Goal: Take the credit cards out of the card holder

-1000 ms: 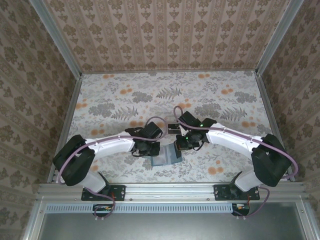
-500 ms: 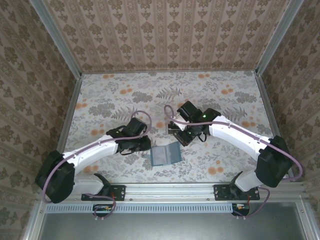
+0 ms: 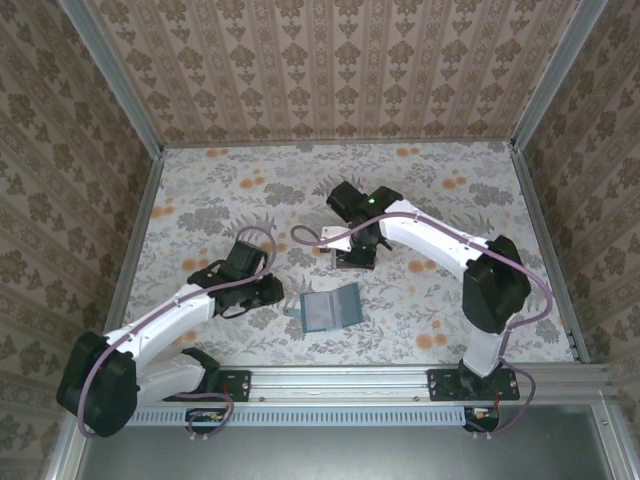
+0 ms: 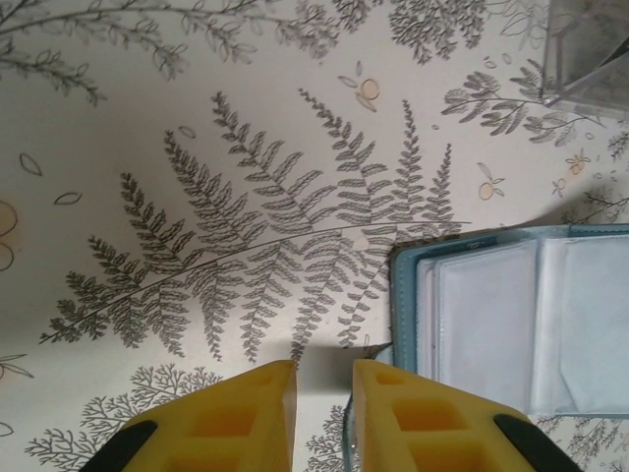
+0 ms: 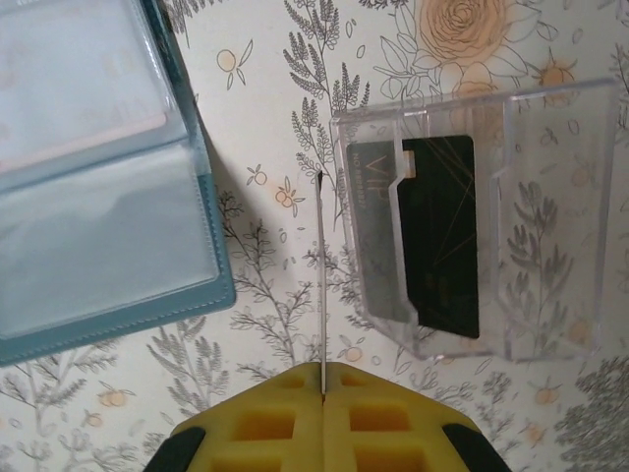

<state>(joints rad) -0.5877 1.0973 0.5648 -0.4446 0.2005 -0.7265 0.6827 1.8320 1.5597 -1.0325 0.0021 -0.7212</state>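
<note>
My right gripper moves outward over the clear plastic box (image 3: 353,259) (image 5: 491,226) next, then down, to release the pale credit card, since a dark credit card is already inside.
The teal card holder (image 3: 328,307) lies open on the table, pocket faces up. My left gripper (image 3: 276,292) is just left of it, open. In the left wrist view one yellow fingertip (image 4: 393,393) is at the card holder's (image 4: 511,324) left edge. My right gripper (image 5: 322,369) is shut on a thin pale credit card (image 5: 321,275), seen edge-on and held upright. It hangs between the card holder (image 5: 88,187) and the clear plastic box (image 5: 491,226). A dark credit card (image 5: 440,231) lies inside that box. A pale pinkish shape (image 5: 88,108) shows through one pocket.
The clear plastic box (image 3: 350,256) sits behind the card holder, under my right gripper (image 3: 354,244). Its corner (image 4: 590,49) shows in the left wrist view. Floral cloth covers the table, with patterned walls all round.
Both arms have drawn away from the card holder. The left has pulled back to the left, and the right has carried the thin card toward the back, beside the clear box.
</note>
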